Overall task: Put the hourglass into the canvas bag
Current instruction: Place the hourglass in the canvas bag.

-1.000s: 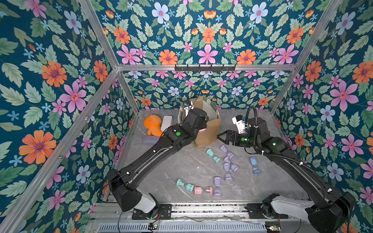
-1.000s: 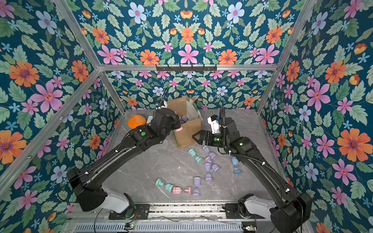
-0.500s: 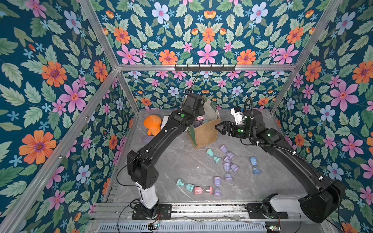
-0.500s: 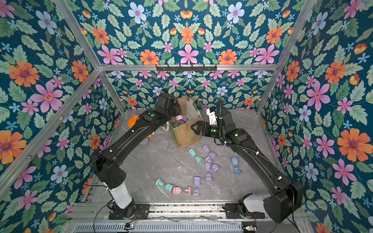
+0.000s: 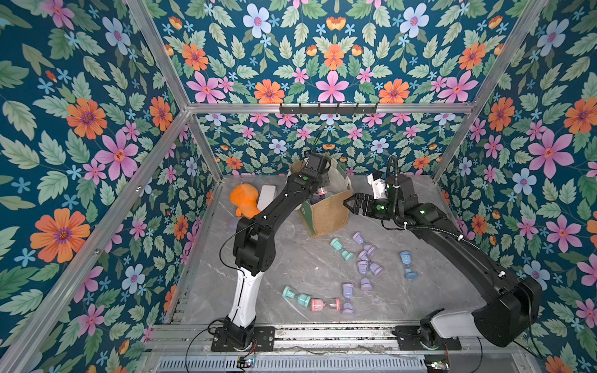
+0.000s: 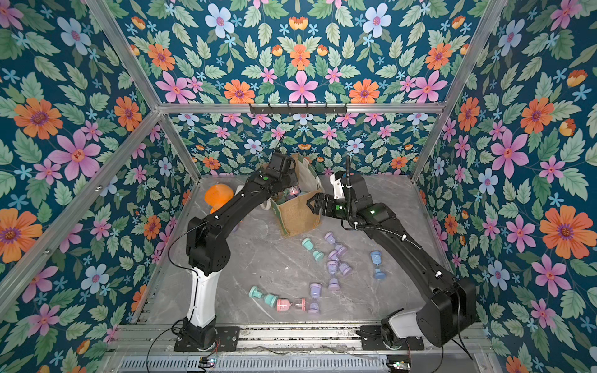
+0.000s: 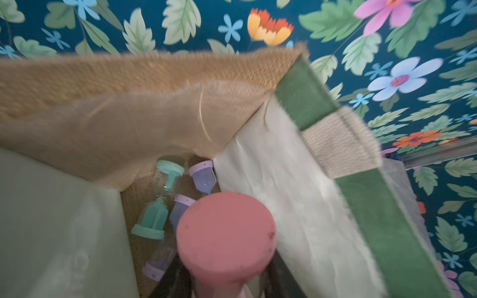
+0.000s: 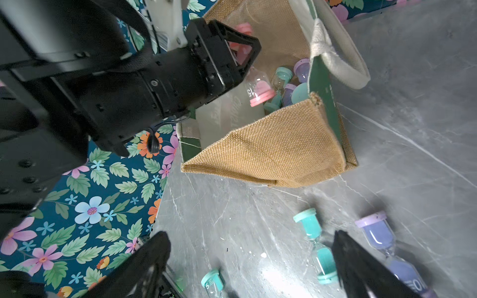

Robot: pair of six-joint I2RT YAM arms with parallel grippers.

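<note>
I will lower my left gripper through the bag's opening next. Then I will let go of the pink hourglass [image 7: 225, 232] at the bag's bottom [image 7: 166, 213] below, where the teal and purple hourglasses are.
The canvas bag [image 5: 326, 214] [image 6: 298, 214] stands open at the back of the table, its tan front wall sagging. My left gripper [image 5: 319, 189] [image 7: 227, 278] hangs over the bag's mouth, shut on a pink hourglass [image 7: 225, 232] [image 8: 259, 93] whose lower cap dips inside. At the bottom of the bag lie a teal hourglass [image 7: 160, 201] and purple ones [image 7: 202, 178]. My right gripper [image 5: 350, 205] [image 8: 250, 241] stands open just beside the bag's right side, nothing between its fingers.
Several loose hourglasses lie on the marble table in front of the bag: teal [image 5: 341, 248], blue [image 5: 407, 264], pink [image 5: 324, 304] and purple ones. An orange toy [image 5: 245, 198] and a white flat object [image 5: 266, 197] sit left of the bag. Floral walls enclose the table.
My left arm has lowered its elbow and carried the pink hourglass back and down over the bag's mouth. The right gripper has moved back toward the bag's right side, still open.
</note>
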